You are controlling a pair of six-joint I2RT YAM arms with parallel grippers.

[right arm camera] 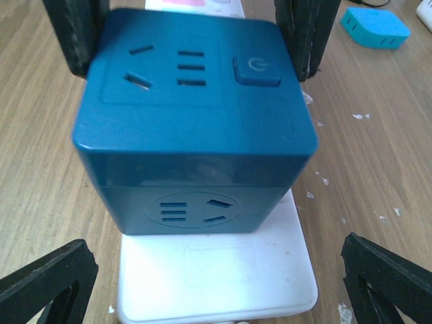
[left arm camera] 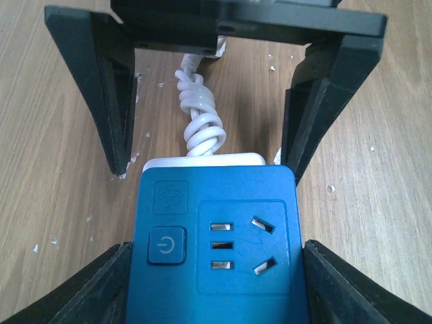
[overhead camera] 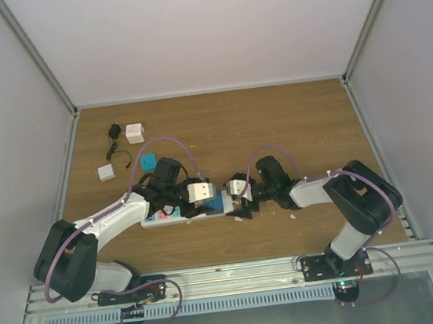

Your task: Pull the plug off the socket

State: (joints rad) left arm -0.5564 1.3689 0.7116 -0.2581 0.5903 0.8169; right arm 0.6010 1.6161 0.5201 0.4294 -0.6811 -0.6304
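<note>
My left gripper should next lift the blue cube plug left in the top view, then lower and release it on the bare tabletop by the nearer white adapter [overhead camera: 111,191].
The white power strip [overhead camera: 160,216] lies in the middle of the table, its coiled white cord [left arm camera: 199,115] at the right end. A blue cube plug [overhead camera: 217,202] with its own outlets and a power button sits plugged into the strip's right end; it also shows in the left wrist view [left arm camera: 216,236] and the right wrist view [right arm camera: 196,135]. My left gripper [left arm camera: 216,283] is shut on the cube, a finger against each side. My right gripper [right arm camera: 216,246] is open wide, its fingers [left arm camera: 108,101] straddling the strip's end [right arm camera: 216,277] without touching it.
A small light-blue box [overhead camera: 148,161] lies just behind the left arm and shows in the right wrist view [right arm camera: 374,25]. A white cube adapter [overhead camera: 134,132], a black charger with cable [overhead camera: 114,133] and another white adapter [overhead camera: 106,173] lie at the back left. White walls enclose the table.
</note>
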